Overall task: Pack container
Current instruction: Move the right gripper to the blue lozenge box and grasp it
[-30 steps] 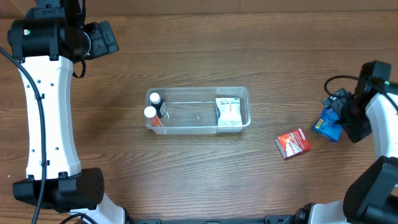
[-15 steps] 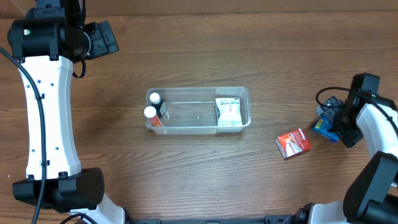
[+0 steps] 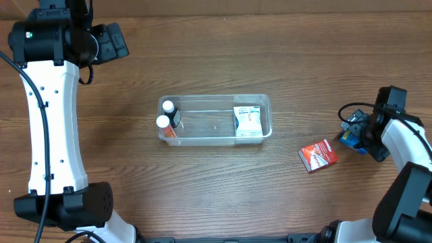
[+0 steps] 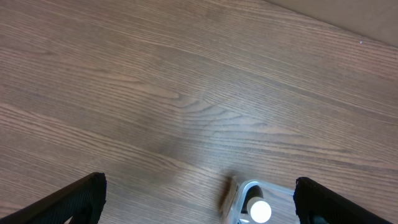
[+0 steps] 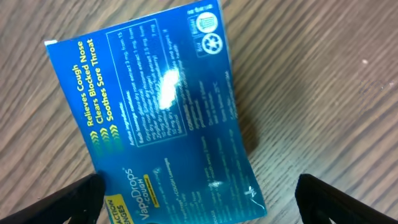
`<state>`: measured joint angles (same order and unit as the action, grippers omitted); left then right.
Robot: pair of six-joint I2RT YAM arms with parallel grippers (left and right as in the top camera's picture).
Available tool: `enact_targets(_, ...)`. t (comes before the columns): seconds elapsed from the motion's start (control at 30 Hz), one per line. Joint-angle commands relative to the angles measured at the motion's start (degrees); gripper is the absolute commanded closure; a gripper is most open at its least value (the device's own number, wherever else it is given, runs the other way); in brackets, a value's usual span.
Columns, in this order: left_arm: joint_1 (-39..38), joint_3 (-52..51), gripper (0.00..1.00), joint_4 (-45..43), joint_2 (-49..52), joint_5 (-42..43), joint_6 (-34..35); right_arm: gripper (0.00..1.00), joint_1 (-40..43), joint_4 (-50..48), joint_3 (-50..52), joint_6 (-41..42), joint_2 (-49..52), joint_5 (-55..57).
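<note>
The right gripper moves down over the blue cough-drop packet next and closes on the packet's long sides, because the open fingers already span its width.
The clear plastic container [image 3: 214, 135] sits mid-table. It holds two white-capped bottles [image 3: 165, 115] at its left end and a white-green box [image 3: 248, 121] at its right end. Its corner and one bottle cap also show in the left wrist view [image 4: 260, 210]. A blue cough-drop packet [image 5: 155, 118] lies on the table at the far right, also seen from overhead [image 3: 350, 139]. My right gripper [image 3: 361, 135] is low over it, fingers open on either side [image 5: 199, 205]. A red box [image 3: 317, 155] lies left of it. My left gripper [image 4: 199, 202] is open and empty, high at back left.
The left arm's white links [image 3: 50, 115] run down the left side of the table. The right arm [image 3: 405, 138] reaches in from the right edge. Bare wood lies between the container and the red box.
My right gripper has moved down and slightly left onto the blue packet, closing in on it. The left arm and the container's contents have not moved.
</note>
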<state>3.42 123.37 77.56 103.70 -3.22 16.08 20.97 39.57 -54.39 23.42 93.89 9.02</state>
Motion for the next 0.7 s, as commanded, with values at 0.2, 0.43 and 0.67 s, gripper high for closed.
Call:
enact_targets(0.2, -0.07, 1.40, 0.03, -0.24, -1.81, -0.15, 0.22, 0.00, 0.00, -2.23, 0.44, -4.79, 2.71, -0.94)
enact_targets(0.43, -0.07, 1.40, 0.03, -0.22, -1.81, -0.15, 0.20, 0.00, 0.00, -3.54, 0.44, -6.08, 6.16, -2.27)
enact_targets(0.67, -0.07, 1.40, 0.03, -0.20, -1.81, -0.15, 0.20, 0.18, 0.00, -4.11, 0.44, -6.05, 7.13, -2.23)
